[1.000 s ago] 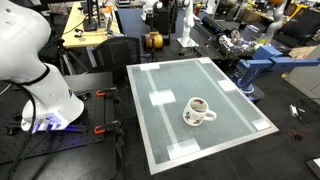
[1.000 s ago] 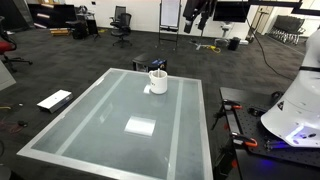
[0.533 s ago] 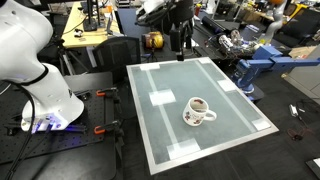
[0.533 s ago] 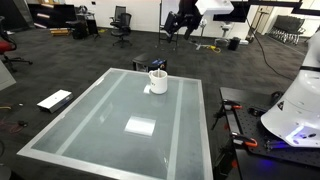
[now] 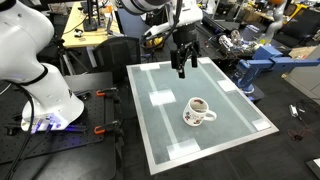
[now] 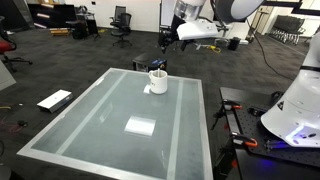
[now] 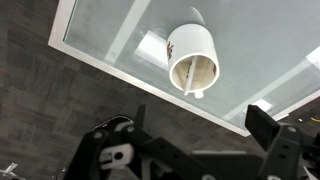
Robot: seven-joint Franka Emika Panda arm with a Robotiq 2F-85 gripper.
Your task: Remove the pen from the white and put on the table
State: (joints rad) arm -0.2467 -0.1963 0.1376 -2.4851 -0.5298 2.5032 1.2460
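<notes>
The pen's end sticks out past the mug's rim. My gripper will turn and go down outward over the white mug [image 5: 198, 110] next, so that it straddles the thin pen [image 7: 189, 76].
The white mug [image 5: 198, 110] stands on the pale frosted table [image 5: 160, 125], near one edge in an exterior view [image 6: 158, 80]. In the wrist view the mug [image 7: 192, 58] shows its brownish inside, with the thin pen [image 7: 189, 76] lying across the opening; the pen is white. My gripper [image 5: 181, 64] hangs open and empty above the table's far end, well apart from the mug. It also shows in an exterior view [image 6: 166, 39]. Its two dark fingers [image 7: 200, 116] are spread wide in the wrist view.
The white robot base [image 5: 40, 80] stands beside the table. Wooden workbenches [image 5: 90, 35] and a blue machine [image 5: 256, 66] lie behind it. A flat white object [image 6: 55, 99] lies on the carpet. The table [image 6: 110, 115] has white rectangular patches.
The arm has swung into view from the back and come down over the table's far end, closer to the mug. The mug and pen have not moved.
</notes>
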